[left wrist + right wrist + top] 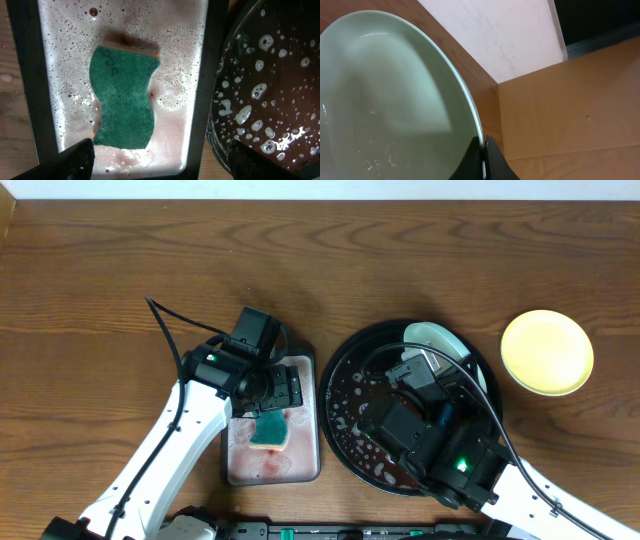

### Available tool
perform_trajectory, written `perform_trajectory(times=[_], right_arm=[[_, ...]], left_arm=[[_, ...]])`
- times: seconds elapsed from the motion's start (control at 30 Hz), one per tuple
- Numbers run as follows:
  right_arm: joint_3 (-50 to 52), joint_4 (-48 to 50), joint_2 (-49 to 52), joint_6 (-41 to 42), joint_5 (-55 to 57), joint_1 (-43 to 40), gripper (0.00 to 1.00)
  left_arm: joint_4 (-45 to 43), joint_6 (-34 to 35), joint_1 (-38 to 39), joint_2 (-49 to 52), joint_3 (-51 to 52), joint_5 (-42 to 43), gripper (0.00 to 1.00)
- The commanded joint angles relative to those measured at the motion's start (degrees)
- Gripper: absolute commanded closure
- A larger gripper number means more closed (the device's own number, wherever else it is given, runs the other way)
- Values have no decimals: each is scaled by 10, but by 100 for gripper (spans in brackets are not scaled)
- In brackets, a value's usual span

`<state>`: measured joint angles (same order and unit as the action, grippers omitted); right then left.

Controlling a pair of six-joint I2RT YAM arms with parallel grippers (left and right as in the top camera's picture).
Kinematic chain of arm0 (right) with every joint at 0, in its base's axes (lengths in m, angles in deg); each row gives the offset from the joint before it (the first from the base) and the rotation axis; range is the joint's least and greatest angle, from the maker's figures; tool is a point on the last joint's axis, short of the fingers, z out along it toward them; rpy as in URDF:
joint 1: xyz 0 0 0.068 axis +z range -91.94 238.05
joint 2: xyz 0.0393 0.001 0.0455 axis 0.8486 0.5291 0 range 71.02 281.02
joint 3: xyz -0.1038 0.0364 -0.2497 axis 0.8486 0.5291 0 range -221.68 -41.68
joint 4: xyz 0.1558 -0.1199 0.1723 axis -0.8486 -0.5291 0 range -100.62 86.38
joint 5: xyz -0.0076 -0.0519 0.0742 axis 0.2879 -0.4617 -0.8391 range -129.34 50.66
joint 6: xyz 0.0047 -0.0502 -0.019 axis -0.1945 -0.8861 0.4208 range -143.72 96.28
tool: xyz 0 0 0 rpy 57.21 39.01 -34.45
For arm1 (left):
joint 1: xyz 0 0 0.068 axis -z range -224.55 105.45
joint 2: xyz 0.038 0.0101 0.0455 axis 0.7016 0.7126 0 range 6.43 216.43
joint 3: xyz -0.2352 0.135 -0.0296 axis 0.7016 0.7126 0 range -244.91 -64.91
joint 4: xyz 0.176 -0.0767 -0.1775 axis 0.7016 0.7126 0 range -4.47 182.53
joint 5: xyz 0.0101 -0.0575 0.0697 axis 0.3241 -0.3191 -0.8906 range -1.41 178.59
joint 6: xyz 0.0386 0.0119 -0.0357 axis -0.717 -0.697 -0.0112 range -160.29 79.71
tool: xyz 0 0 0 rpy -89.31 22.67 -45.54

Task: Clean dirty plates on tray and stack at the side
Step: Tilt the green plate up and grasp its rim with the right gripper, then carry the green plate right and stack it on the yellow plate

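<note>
Next I should carry the smear-free plate in my right gripper to the yellow plate [546, 352] on the right in the overhead view, tilt it flat, lower and release it.
A pale mint-white plate [446, 340] stands tilted on edge over the far side of the black tray [340, 395], and my right gripper [418, 370] is shut on its rim. The right wrist view shows that plate [385, 100] large and wet, without a red smear, its white rim pinched between the right gripper [484, 150] fingers. A yellow plate [546, 352] lies flat on the table to the right of the tray. My left gripper [272, 392] hangs open above the green sponge [123, 97], touching nothing.
The sponge [268, 430] lies in a grey rectangular pan [300, 465] of pinkish foamy water just left of the tray. Foam spots the wet tray floor [270, 75]. A cable arcs over the tray by the right arm.
</note>
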<state>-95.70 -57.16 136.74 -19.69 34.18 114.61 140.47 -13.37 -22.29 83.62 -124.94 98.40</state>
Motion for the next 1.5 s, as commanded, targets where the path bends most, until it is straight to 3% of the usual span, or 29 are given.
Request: perform_trajectory(times=[0.0,0.47,0.67,0.8,1.0,1.23,1.47], right_arm=[[-3,0,-6,0,26,5,99],[-3,3,-6,7,26,5,99],[-3,11,-5,100,3,-24,99],[-3,11,-5,144,-118,-111,99],[-3,45,-7,98,-290,-261,99],[-3,113,-7,83,-366,-390,99],[-3,208,16,83,-697,-662,99]], left_arm=[[0,-5,-2,-1,-9,1,15],[0,-5,-2,-1,-9,1,15],[0,-5,-2,-1,-9,1,15],[0,-5,-2,-1,-9,1,15],[0,-5,-2,-1,-9,1,15],[0,-5,-2,-1,-9,1,15],[0,-5,-2,-1,-9,1,15]])
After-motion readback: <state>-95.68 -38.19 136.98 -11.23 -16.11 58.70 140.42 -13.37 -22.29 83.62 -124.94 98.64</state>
